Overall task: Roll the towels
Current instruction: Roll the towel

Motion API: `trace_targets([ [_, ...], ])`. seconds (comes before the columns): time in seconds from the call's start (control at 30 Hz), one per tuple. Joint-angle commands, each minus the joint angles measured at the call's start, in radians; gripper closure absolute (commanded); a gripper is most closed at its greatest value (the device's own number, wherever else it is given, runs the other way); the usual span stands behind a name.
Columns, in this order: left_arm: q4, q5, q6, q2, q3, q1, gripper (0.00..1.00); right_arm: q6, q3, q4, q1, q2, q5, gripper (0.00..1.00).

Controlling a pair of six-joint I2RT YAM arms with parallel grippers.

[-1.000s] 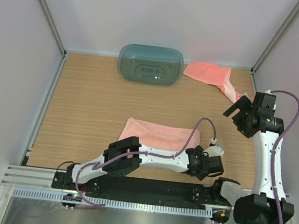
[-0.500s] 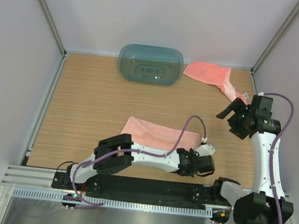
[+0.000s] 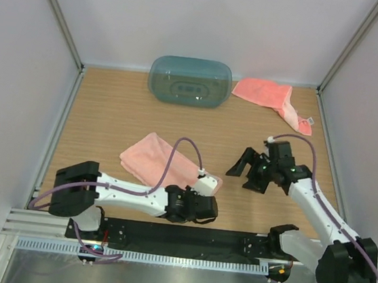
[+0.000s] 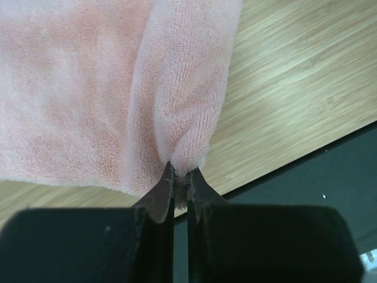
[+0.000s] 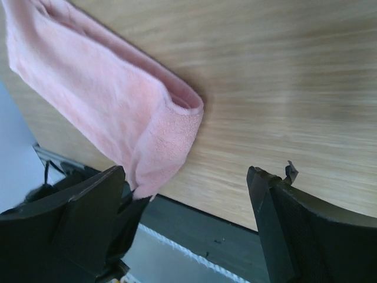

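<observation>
I should move my left gripper to the left in the top view, toward the towel's flat part, and release the towel's pinched end, since that flat part still lies unrolled.
A folded pink towel (image 3: 163,162) lies slanted on the wooden table (image 3: 109,119), its near end at the front edge. My left gripper (image 3: 209,187) is shut on that end. In the left wrist view the closed fingertips (image 4: 171,180) pinch the towel's (image 4: 118,88) folded edge. My right gripper (image 3: 238,173) hovers open just right of the same end, touching nothing. In the right wrist view the towel (image 5: 106,100) runs up to the left and its tip sits by my left finger (image 5: 76,218). A second pink towel (image 3: 269,97) lies crumpled at the back right.
A teal plastic tub (image 3: 189,81) stands upright at the back centre. The black base rail (image 3: 232,242) runs along the table's near edge, right below the gripped towel end. Grey walls with metal posts close in the left, right and back sides.
My left gripper shut on the towel's right end and pulled it left, turning the towel slantwise. The right arm swung down from the back right to beside that end.
</observation>
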Motion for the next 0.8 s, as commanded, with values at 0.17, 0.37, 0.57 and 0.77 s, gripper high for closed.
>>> trace_targets([
  [0.17,0.017,-0.063,-0.156,-0.171,-0.126,-0.006,1.0,0.238,-0.084,0.382,0.346,0.21,0.038,0.08],
  [0.37,0.026,-0.06,-0.199,-0.241,-0.169,-0.009,1.0,0.259,-0.085,0.471,0.395,0.336,0.078,0.1],
  [0.57,0.054,-0.043,-0.219,-0.31,-0.217,-0.01,1.0,0.249,-0.07,0.502,0.395,0.416,0.095,0.36],
  [0.77,0.077,-0.058,-0.241,-0.367,-0.269,-0.021,1.0,0.226,-0.041,0.475,0.395,0.433,0.101,0.79],
])
